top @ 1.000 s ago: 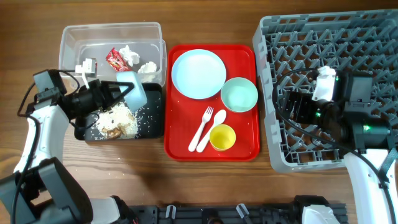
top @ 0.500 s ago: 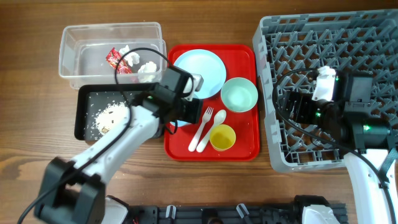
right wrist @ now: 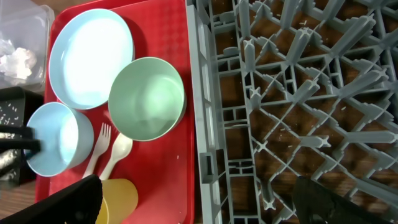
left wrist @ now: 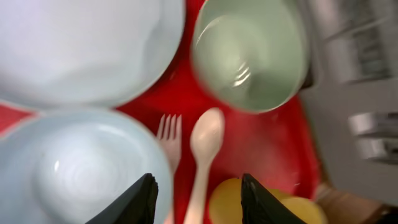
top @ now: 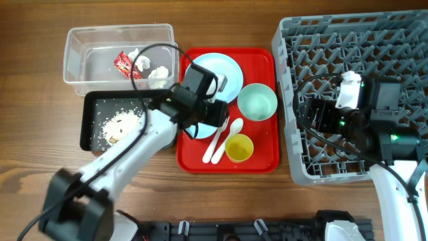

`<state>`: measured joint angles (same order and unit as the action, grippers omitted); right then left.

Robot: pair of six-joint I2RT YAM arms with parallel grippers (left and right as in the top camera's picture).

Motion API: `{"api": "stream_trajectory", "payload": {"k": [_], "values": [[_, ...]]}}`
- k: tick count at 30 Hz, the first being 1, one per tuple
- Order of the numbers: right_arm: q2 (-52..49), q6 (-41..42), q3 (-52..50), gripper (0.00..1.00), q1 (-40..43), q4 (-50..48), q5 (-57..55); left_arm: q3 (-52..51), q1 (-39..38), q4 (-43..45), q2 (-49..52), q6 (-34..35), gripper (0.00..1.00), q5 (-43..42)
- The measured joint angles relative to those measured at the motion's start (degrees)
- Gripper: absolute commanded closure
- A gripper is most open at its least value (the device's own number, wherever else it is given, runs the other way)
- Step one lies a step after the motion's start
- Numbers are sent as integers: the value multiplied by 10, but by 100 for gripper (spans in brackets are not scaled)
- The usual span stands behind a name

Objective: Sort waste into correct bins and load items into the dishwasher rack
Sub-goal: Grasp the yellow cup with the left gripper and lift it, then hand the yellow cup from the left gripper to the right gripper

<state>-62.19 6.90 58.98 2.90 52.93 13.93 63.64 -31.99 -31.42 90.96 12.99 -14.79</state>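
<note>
My left gripper should draw back, to the right in the overhead view, and down onto the yellow cup (left wrist: 225, 200), which sits below it, back beyond the spoon (left wrist: 205, 134).
My left gripper (top: 212, 124) (left wrist: 196, 200) is open over the red tray, with the white fork (left wrist: 168, 134) and spoon (left wrist: 205, 134) between its fingers. The pale blue bowl (top: 194, 131) (left wrist: 74, 168) sits upright at its left finger. The pale blue plate (top: 224, 67), mint green bowl (top: 257, 102) and yellow cup (top: 239, 148) are on the same tray. The clear tub (top: 77, 40) holds a red wrapper (top: 124, 63) and tissues (top: 159, 72). The black tray (top: 90, 110) holds scraps and rice (top: 117, 127). My right gripper (right wrist: 202, 205) is open over the grey rack (top: 374, 47).
The red serving tray (top: 261, 164) lies between the two bins on the left and the rack on the right. My left arm stretches across the black tray's front right corner. The rack holds no dishes. Bare wooden table runs along the front edge.
My left gripper carried the pale blue bowl from above the black tray over to the red tray's front left. The right arm has not moved.
</note>
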Motion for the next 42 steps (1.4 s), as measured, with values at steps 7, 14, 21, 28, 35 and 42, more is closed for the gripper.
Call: {"api": "stream_trajectory", "payload": {"k": [7, 14, 21, 28, 35, 42], "values": [[0, 0, 0, 0, 0, 0, 0, 20, -56, -89, -14, 0, 54, -16], [0, 0, 0, 0, 0, 3, 0, 20, -93, -102, 106, 18, 96, -16], [0, 0, 0, 0, 0, 7, -39, 40, -59, -126, 92, 24, 96, -43], [-19, 13, 0, 0, 0, -26, -40, 76, 150, 57, 25, 152, 96, -237], [-163, -120, 1, 0, 0, -60, 341, 76, 157, 186, 131, 230, 96, -522], [-256, -173, 1, 0, -10, -185, 589, 76, 104, 210, 137, 238, 96, -563]]}}
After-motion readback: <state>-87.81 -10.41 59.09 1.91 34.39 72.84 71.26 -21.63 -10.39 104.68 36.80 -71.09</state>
